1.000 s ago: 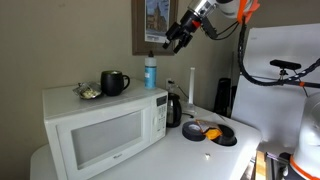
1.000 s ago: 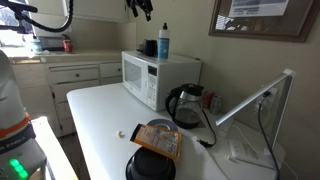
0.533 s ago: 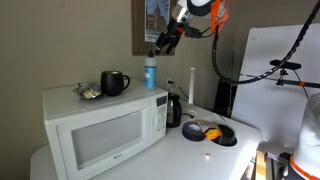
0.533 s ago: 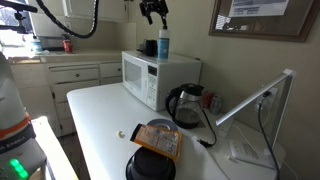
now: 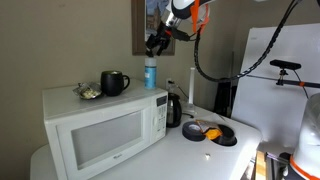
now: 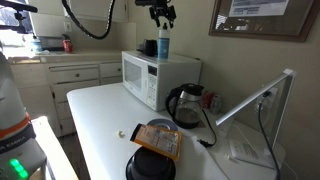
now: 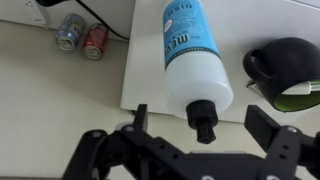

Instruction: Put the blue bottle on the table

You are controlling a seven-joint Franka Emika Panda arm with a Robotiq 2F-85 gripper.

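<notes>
The bottle stands upright just below my gripper on the microwave (image 5: pixel 100 125), so my gripper will next lower its open fingers to both sides of the bottle's white top (image 5: pixel 151 62) and close there.
The blue bottle (image 5: pixel 151 72) stands upright on top of the white microwave (image 5: pixel 100 125), next to a black mug (image 5: pixel 114 82). It also shows in an exterior view (image 6: pixel 163 45) and from above in the wrist view (image 7: pixel 195 50), where its cap looks dark. My gripper (image 5: pixel 156 44) hangs just above the bottle's cap, open and empty, as also seen in an exterior view (image 6: pixel 161 17). In the wrist view the two fingers (image 7: pixel 203 125) stand wide apart on either side of the cap. The white table (image 5: pixel 200 158) lies below, and also shows in an exterior view (image 6: pixel 100 120).
A black kettle (image 5: pixel 172 110) stands on the table beside the microwave. Dark dishes with an orange packet lie near the table's edge. A small crumpled foil packet (image 5: pixel 88 92) sits on the microwave. Two cans (image 7: pixel 82 36) stand on the counter behind. A white lamp stands on the table.
My gripper has moved toward the wall from in front of the bottle to just above its cap. The bottle and mug have not moved.
</notes>
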